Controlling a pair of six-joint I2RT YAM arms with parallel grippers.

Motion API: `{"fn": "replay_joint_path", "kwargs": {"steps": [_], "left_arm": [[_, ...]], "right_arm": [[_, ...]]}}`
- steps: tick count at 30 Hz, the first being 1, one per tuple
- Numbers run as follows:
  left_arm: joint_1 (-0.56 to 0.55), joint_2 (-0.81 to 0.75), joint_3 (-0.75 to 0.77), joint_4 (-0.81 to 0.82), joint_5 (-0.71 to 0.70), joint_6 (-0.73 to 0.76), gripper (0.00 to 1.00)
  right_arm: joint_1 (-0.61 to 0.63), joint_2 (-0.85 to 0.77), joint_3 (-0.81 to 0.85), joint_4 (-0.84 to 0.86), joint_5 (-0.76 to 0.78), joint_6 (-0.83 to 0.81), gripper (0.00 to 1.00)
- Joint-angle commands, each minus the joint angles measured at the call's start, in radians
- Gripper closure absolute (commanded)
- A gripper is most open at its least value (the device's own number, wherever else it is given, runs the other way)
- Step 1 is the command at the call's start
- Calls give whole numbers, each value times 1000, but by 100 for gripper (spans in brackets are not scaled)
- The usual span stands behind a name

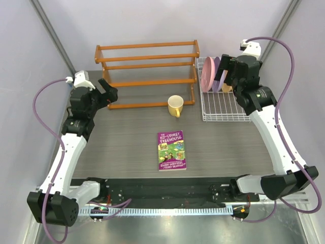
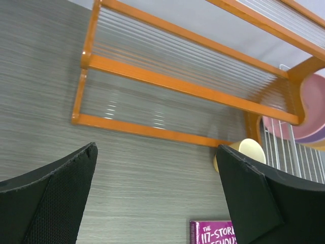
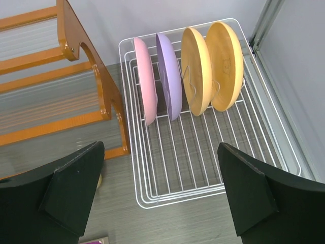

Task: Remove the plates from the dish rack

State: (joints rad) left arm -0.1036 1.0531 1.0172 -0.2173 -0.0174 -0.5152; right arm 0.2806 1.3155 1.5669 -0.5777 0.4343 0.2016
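Observation:
My right gripper is to move outward along the dish rack next and go down over the top rim of the pink plate (image 1: 206, 74) (image 3: 146, 84), because the pink plate stands at the end of the row of plates.
The white wire dish rack (image 3: 179, 195) stands at the back right of the table (image 1: 223, 113). A pink plate (image 3: 146, 84), a lilac plate (image 3: 170, 76) and two orange-tan plates (image 3: 199, 71) (image 3: 227, 63) stand on edge in its far end. The pink plate (image 1: 206, 74) and the lilac plate (image 1: 216, 70) also show in the top view. My right gripper (image 3: 159, 148) is open and empty, held above the rack's near end (image 1: 224, 76). My left gripper (image 2: 157, 148) is open and empty above the table, left of the middle (image 1: 109, 92).
An orange wooden shelf rack (image 1: 147, 76) stands at the back, right beside the dish rack's left rim. A yellow mug (image 1: 175, 105) sits in front of its right end. A purple book (image 1: 171, 150) lies mid-table. Grey walls close both sides.

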Motion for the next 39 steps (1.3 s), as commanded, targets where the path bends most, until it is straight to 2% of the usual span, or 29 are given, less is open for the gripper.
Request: {"fn": "replay_joint_path", "kwargs": {"steps": [1,2,3,5,9,14,19,25,27,36,39], "left_arm": [[5,-10,52,-28,-64,30,1],[7,-2,53,-28,-61,32,0],[5,1,50,-27,-58,29,1],[7,4,35,-13,-43,27,1],[5,-5,-2,9,-16,62,1],[7,2,-38,22,-27,95,0],[5,34,-62,27,-70,96,1],[7,68,-63,38,-75,93,0],[5,76,-63,38,-81,96,0],[7,99,-63,32,-84,96,0],[7,102,-68,29,-84,93,0]], "right_arm": [[3,-67,-42,85,-15,38,0],[3,-81,-115,126,-44,35,0],[2,-93,-148,206,-40,50,0],[-6,-69,-173,251,-16,44,0],[-4,59,-71,228,67,-22,0],[-3,224,88,200,98,-82,1],[0,342,211,165,136,-116,6],[9,478,288,168,178,-151,10],[15,533,306,168,198,-171,14],[66,692,445,162,308,-255,16],[71,737,475,162,340,-269,21]]}}
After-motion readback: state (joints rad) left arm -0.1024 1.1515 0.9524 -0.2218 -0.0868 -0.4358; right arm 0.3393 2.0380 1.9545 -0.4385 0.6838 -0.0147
